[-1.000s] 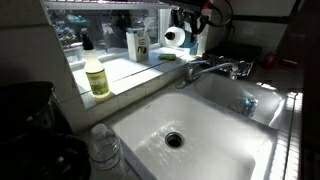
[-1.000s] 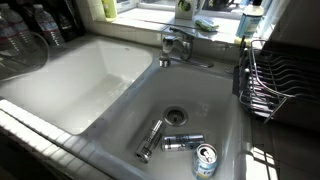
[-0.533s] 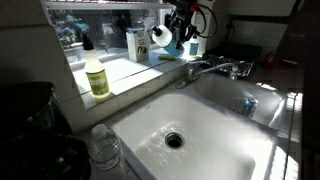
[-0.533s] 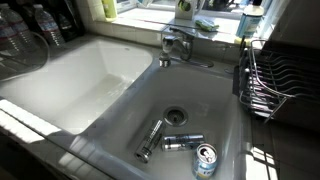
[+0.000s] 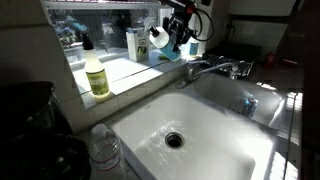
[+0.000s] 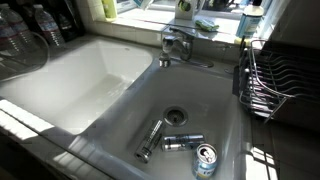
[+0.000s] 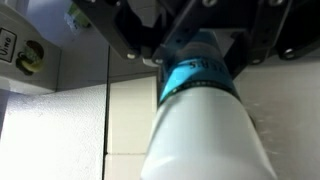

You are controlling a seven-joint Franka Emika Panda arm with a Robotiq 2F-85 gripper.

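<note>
My gripper needs to turn next to bring the bottle upright, as it hangs tilted in the air, then lower it onto the sill beside the white carton and let go of it.
My gripper (image 5: 172,30) hangs above the windowsill behind the sink, in front of the window. It is shut on a white bottle (image 5: 157,36) with a blue band. It holds the bottle in the air, tilted sideways, above a green cloth (image 5: 168,56) on the sill. In the wrist view the bottle (image 7: 205,130) fills the middle, its blue band clamped between the dark fingers of the gripper (image 7: 195,55), with a white tiled wall behind. The gripper is out of view in an exterior view that looks down into the sink.
A double white sink (image 5: 215,150) with a chrome faucet (image 5: 215,68) lies below. One basin (image 6: 120,150) holds two cans (image 6: 205,160) and a metal cylinder (image 6: 150,138). A yellow bottle (image 5: 96,77) stands on the sill, a dish rack (image 6: 265,80) beside the sink and a plastic bottle (image 5: 104,148) on the counter.
My gripper has moved left along the windowsill with the white bottle, and the bottle has turned more upright. The things in the sink have not moved.
</note>
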